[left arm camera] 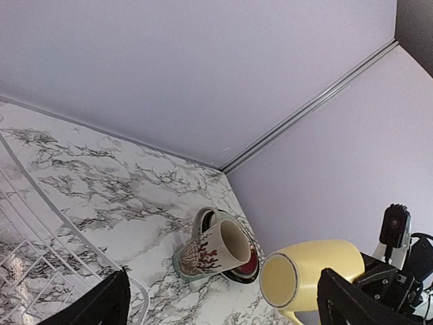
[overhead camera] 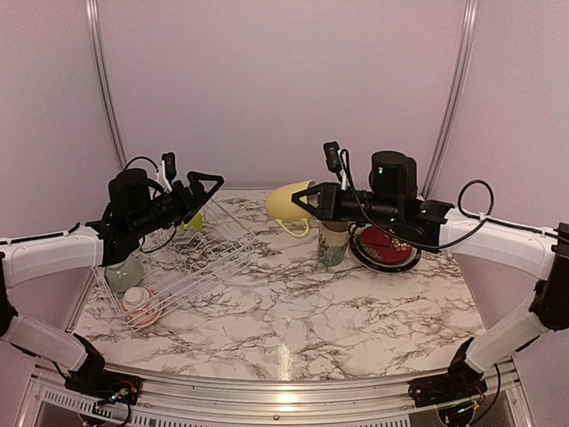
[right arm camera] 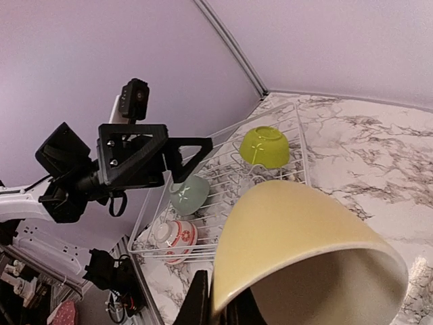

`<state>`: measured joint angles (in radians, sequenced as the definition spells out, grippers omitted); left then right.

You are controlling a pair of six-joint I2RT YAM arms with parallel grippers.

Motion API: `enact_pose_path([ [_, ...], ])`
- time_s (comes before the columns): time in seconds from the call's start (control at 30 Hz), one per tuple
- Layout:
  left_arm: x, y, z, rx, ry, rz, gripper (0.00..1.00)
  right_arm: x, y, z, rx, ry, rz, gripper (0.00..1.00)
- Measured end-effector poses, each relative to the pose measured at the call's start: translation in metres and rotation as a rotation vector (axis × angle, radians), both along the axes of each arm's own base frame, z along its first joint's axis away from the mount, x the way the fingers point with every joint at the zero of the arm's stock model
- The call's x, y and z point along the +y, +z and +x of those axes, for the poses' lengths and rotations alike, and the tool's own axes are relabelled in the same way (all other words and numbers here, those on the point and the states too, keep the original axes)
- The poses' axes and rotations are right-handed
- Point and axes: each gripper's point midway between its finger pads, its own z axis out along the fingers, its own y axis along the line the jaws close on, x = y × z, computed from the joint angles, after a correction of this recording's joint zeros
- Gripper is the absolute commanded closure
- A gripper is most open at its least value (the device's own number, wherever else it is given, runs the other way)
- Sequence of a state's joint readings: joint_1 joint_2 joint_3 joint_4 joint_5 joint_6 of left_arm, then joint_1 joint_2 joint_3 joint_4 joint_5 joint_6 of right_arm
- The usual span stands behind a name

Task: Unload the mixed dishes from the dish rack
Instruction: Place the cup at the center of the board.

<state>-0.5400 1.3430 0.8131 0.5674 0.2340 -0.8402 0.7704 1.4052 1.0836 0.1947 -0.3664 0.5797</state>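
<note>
The yellow mug [overhead camera: 288, 205] comes down in my right gripper next and turns upright onto the tabletop beside the beige mug, where open marble lies clear of the rack.
My right gripper [overhead camera: 304, 201] is shut on the rim of a yellow mug [overhead camera: 288, 205] and holds it on its side in the air, between the white wire dish rack [overhead camera: 200, 253] and a beige red-patterned mug [overhead camera: 333, 242]. In the right wrist view the yellow mug [right arm camera: 304, 250] fills the front, with one finger [right arm camera: 200, 298] outside the rim. My left gripper [overhead camera: 210, 190] is open and empty above the rack's far end. The rack holds a lime-green bowl [right arm camera: 264, 145], a pale green bowl [right arm camera: 189, 195] and a red-patterned bowl [right arm camera: 174, 237], all upside down.
The beige mug [left arm camera: 210, 252] stands on the marble table, on a pale green base to the left of a stack of plates [overhead camera: 384, 247] with a red one on top. The lilac back wall is close behind. The left gripper [right arm camera: 159, 154] hangs over the rack's left side.
</note>
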Motion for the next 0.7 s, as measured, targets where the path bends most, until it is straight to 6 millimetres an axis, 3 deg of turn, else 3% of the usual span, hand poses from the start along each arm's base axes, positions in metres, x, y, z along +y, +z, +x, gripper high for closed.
enact_pose_path([
  [0.13, 0.025, -0.001, -0.002, 0.002, 0.106, 0.119, 0.01, 0.002, -0.02, 0.021, 0.041, -0.121, -0.17, 1.0],
  [0.33, 0.061, 0.026, -0.008, -0.067, 0.252, 0.259, 0.01, 0.006, -0.052, 0.04, 0.072, -0.253, -0.408, 1.0],
  [0.57, 0.078, 0.025, -0.009, -0.077, 0.315, 0.36, 0.01, -0.002, -0.111, 0.058, 0.164, -0.323, -0.692, 1.0],
  [0.7, 0.082, 0.018, -0.01, -0.067, 0.323, 0.401, 0.01, 0.0, -0.132, 0.063, 0.21, -0.322, -0.79, 1.0],
])
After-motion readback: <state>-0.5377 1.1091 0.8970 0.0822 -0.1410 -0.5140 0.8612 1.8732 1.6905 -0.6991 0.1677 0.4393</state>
